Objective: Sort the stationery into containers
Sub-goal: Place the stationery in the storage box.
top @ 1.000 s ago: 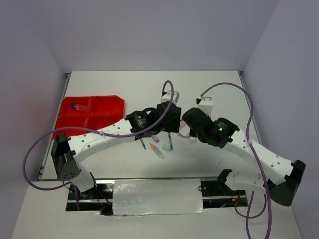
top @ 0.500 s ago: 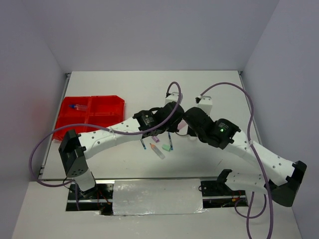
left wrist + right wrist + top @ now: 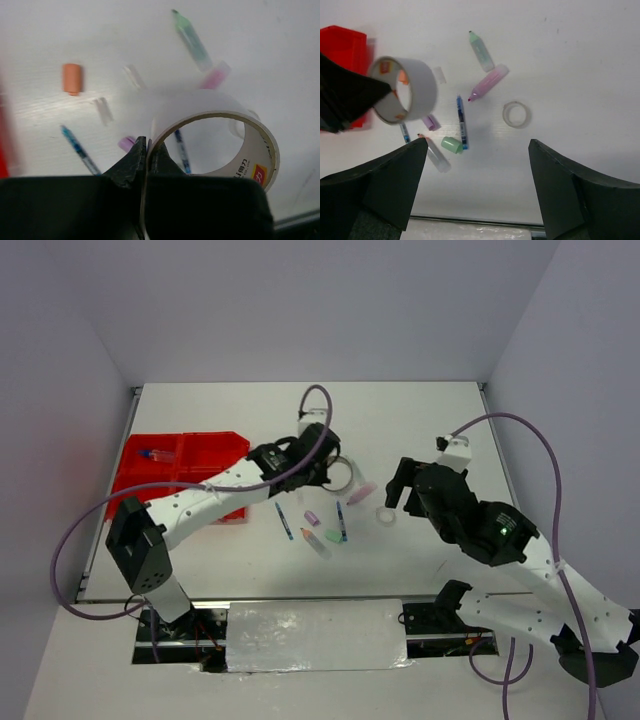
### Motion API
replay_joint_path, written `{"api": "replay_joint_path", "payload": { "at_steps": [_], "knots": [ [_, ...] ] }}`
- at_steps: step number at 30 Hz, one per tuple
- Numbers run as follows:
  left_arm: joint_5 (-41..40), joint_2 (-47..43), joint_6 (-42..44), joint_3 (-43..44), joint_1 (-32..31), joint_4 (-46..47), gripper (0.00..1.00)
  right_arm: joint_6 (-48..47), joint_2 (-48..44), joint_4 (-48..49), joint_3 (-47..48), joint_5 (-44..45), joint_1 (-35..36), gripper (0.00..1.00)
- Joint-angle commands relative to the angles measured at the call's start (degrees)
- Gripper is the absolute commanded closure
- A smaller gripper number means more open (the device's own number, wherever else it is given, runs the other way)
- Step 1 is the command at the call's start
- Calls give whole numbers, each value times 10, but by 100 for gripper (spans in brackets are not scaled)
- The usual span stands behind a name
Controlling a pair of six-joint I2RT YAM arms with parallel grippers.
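I should next bring the roll (image 3: 343, 475) to the left in the top view with my left gripper, then down into the tray's far section beside the pen's, and then release it, since that section is empty.
My left gripper (image 3: 148, 147) is shut on the wall of a large white tape roll (image 3: 200, 102) and holds it above the table; from above the roll (image 3: 343, 475) hangs just right of the left gripper (image 3: 318, 468). The right gripper (image 3: 477, 141) stands wide open and empty, off to the right (image 3: 398, 488). Below lie a small clear tape ring (image 3: 516, 114), a pink marker (image 3: 487, 82), a green marker (image 3: 481, 51), a blue pen (image 3: 462, 122), a green marker cap and a purple marker cap. The red tray (image 3: 135, 455) sits at the left.
An orange marker cap (image 3: 72, 78) and a second blue pen (image 3: 79, 150) lie left of the held roll. A clear-bodied marker (image 3: 437, 157) rests near the green marker cap. One pen (image 3: 155, 454) lies in the tray's back left compartment. Purple cables arc over both arms.
The left gripper has shut on the large tape roll and carried it left and back. The right gripper has opened and drawn back to the right.
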Motion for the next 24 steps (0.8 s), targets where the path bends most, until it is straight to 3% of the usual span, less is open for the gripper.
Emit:
{"api": "replay_joint_path", "payload": {
  "at_steps": [1, 6, 12, 18, 24],
  "knots": [
    [-9, -49, -1, -9, 97, -9, 100, 0, -25, -39, 23, 52, -7, 10],
    [-5, -45, 23, 3, 279, -16, 100, -10, -50, -34, 3, 45, -9, 9],
    [36, 53, 52, 91, 426, -58, 100, -22, -43, -33, -10, 43, -11, 9],
    [57, 99, 66, 86, 480, -54, 100, -34, -41, -15, -26, 42, -13, 9],
    [75, 73, 58, 1, 508, -13, 100, -37, -34, -14, -28, 39, -15, 8]
  ]
}}
